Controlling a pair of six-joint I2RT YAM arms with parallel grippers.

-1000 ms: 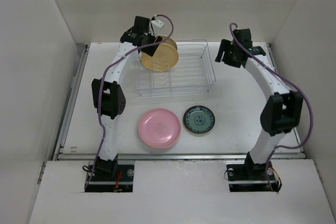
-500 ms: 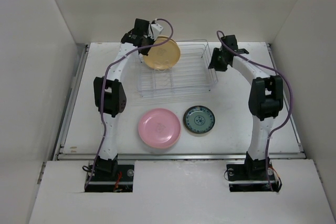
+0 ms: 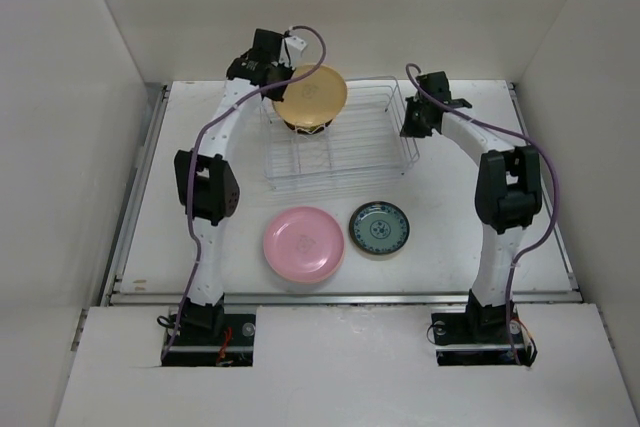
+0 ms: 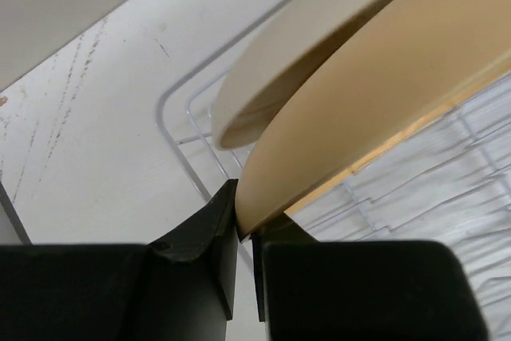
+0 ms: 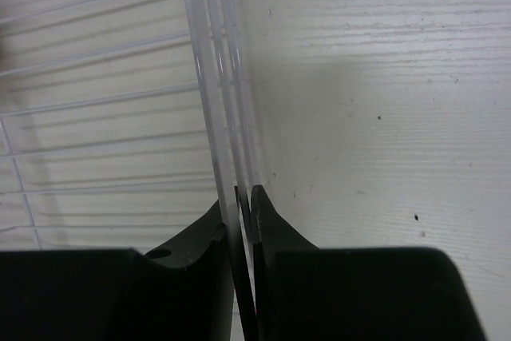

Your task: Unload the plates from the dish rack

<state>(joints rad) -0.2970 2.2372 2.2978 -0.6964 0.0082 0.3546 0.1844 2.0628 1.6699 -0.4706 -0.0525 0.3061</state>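
Note:
I will turn my left gripper, swinging it back over the rack [image 3: 345, 142], then lower the yellow plate onto the pink plate [image 3: 303, 242], which lies flat and empty in front.
My left gripper [image 3: 284, 84] [image 4: 243, 229] is shut on the rim of a yellow plate [image 3: 311, 94] [image 4: 383, 93], holding it tilted above the back left of the wire dish rack [image 3: 345, 142] [image 4: 180, 109]. A dark shadow [image 3: 307, 126] shows just beneath it inside the rack. A paler cream curve [image 4: 319, 37] lies behind the yellow rim; I cannot tell if it is another plate. At the rack's right wall, my right gripper [image 3: 409, 127] [image 5: 246, 197] is shut on the wire [image 5: 214, 77]. A pink plate [image 3: 303, 242] and a teal patterned plate [image 3: 379, 228] lie flat on the table.
The white table [image 3: 460, 237] is walled on the left, right and back. The pink and teal plates lie side by side between the rack and the near edge [image 3: 340, 297]. Both arms arch over the table's sides.
The left gripper shut on the yellow plate and tipped it flatter. The right arm swung left to the rack's right wall and shut on the wire.

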